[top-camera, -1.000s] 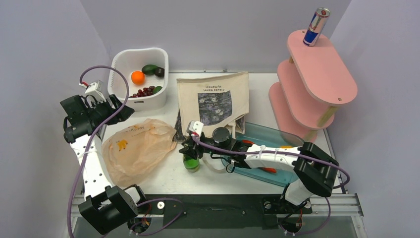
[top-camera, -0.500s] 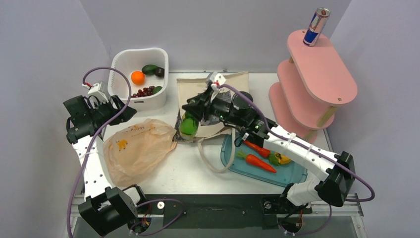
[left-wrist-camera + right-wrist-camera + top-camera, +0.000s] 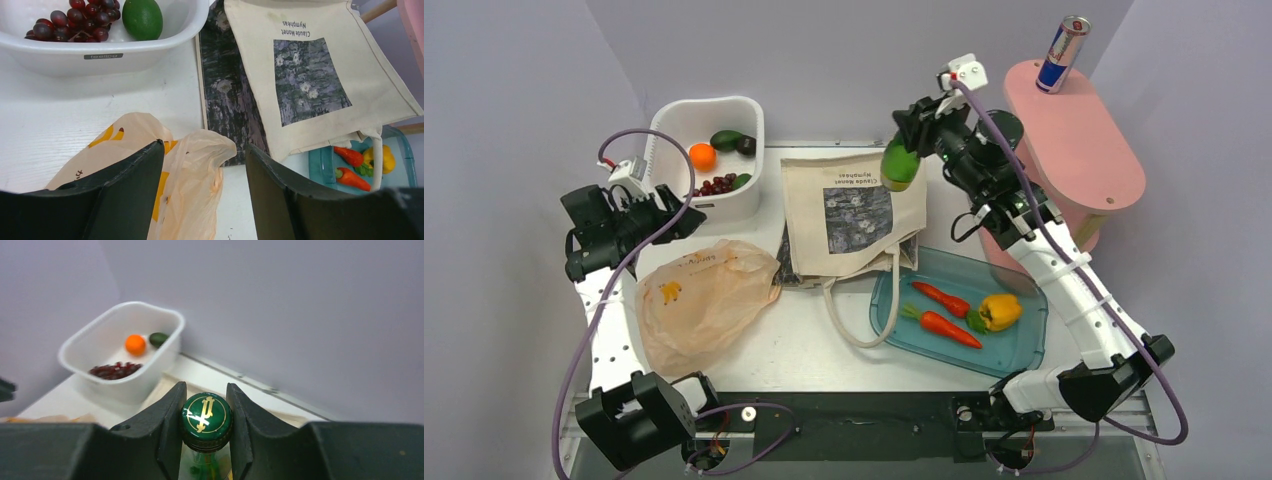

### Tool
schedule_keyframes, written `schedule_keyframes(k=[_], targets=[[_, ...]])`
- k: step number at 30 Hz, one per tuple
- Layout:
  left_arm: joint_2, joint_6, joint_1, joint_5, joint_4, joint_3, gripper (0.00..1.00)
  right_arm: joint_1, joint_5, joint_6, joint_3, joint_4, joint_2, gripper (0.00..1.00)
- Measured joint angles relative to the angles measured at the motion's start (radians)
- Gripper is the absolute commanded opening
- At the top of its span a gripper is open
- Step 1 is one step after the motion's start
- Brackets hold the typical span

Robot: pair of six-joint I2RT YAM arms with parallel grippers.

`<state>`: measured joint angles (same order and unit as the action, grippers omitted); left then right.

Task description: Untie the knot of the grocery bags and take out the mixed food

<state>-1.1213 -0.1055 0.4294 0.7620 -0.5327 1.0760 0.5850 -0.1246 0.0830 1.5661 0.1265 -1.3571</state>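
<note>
The robot's right gripper will lift the green bottle over the pink shelf next, then lower the bottle beside the can, where the shelf top [image 3: 1072, 129] is empty.
My right gripper [image 3: 912, 142] is shut on the cap of the green bottle [image 3: 900, 165] and holds it high above the back of the table, next to the pink shelf. In the right wrist view the cap [image 3: 206, 414] sits between both fingers. My left gripper [image 3: 671, 218] is open and empty above the peach-orange plastic bag [image 3: 696, 300], whose loose handles [image 3: 210, 150] show no tied knot. The cream canvas tote [image 3: 854, 205] lies flat. Two carrots [image 3: 939, 312] lie in the teal tray [image 3: 1014, 355]. The can [image 3: 1062, 52] stands on the shelf top. An avocado [image 3: 726, 140] is in the white bin.
The white bin [image 3: 664, 120] at the back left also holds an orange fruit [image 3: 702, 156], grapes [image 3: 716, 185] and a green fruit [image 3: 142, 17]. A yellow bell pepper [image 3: 996, 311] lies in the tray. The pink tiered shelf [image 3: 1079, 140] stands at the back right.
My right gripper has carried the bottle from the table's front middle, over the tote, up to the back beside the pink shelf. The left arm has barely moved.
</note>
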Motion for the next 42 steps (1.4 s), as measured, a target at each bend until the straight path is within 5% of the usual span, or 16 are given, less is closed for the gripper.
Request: schedule_keyframes(k=[14, 26, 42], targets=[[-0.068, -0.056, -0.111, -0.029, 0.089, 0.000, 0.58, -0.318, 0.156, -0.086, 0.257, 0.182, 0.024, 0.00], [-0.095, -0.071, -0.146, -0.051, 0.121, 0.002, 0.58, -0.596, 0.181, -0.056, 0.571, 0.183, -0.115, 0.00], [-0.091, -0.064, -0.149, -0.051, 0.126, 0.002, 0.58, -0.730, 0.153, -0.053, 0.511, 0.161, -0.243, 0.00]])
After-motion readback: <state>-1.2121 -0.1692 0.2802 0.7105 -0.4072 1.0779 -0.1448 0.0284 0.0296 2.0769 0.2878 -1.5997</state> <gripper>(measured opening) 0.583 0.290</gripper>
